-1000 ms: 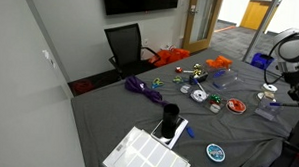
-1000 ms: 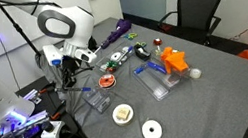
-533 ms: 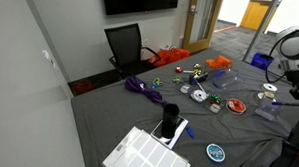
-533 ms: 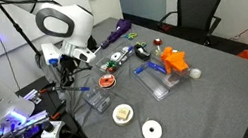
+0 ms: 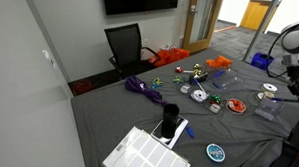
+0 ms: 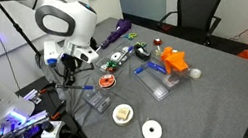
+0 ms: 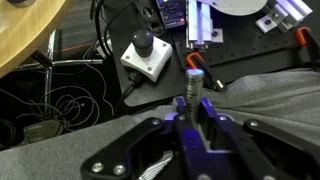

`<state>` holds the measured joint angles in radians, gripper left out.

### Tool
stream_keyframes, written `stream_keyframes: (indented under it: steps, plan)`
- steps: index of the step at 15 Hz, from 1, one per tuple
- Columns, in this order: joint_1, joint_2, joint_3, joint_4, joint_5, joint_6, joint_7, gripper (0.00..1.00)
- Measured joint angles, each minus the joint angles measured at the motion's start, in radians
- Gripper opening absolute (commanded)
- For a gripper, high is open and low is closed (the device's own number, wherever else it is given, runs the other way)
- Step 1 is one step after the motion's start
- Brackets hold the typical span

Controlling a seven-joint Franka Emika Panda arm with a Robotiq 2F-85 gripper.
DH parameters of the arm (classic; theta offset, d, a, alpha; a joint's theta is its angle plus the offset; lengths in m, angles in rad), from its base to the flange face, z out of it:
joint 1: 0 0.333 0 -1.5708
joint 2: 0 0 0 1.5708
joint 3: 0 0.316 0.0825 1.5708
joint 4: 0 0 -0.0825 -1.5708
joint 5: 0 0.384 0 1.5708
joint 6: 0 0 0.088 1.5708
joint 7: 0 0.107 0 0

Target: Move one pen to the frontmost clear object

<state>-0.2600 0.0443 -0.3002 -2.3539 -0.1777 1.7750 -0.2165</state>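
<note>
The slim blue pen point(image 7: 191, 88) is still short of the frontmost clear container, so my gripper needs to move outward over it next.
My gripper point(image 7: 194, 112) is shut on a slim blue pen point(image 7: 191, 88) that sticks out straight between the fingers, over the table's edge. In an exterior view the gripper point(image 6: 67, 72) hangs at the near left end of the table, a little left of and above the frontmost clear object point(image 6: 96, 100), a small, low, see-through container. That container also shows in an exterior view point(image 5: 267, 112), below the arm point(image 5: 292, 64). The red disc point(image 6: 108, 81) lies just behind it. A larger clear tray point(image 6: 156, 80) holds more pens.
An orange object point(image 6: 175, 61), a purple bundle point(image 6: 115, 32), two round white items point(image 6: 123, 113) point(image 6: 151, 129) and small toys lie on the grey cloth point(image 6: 219, 94). A black chair point(image 6: 196, 8) stands behind. Cables and a joystick box point(image 7: 144, 58) sit past the edge.
The arm has risen very slightly with the pen still in the fingers. Nothing on the table has moved.
</note>
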Motion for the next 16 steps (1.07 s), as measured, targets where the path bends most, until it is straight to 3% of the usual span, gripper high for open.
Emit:
stream_keyframes:
  steps: [9, 16]
  plan:
    - [0.001, 0.147, 0.009, 0.084, 0.094, 0.01, 0.127, 0.04]
    - [0.0, 0.238, 0.008, 0.136, 0.109, 0.085, 0.213, 0.04]
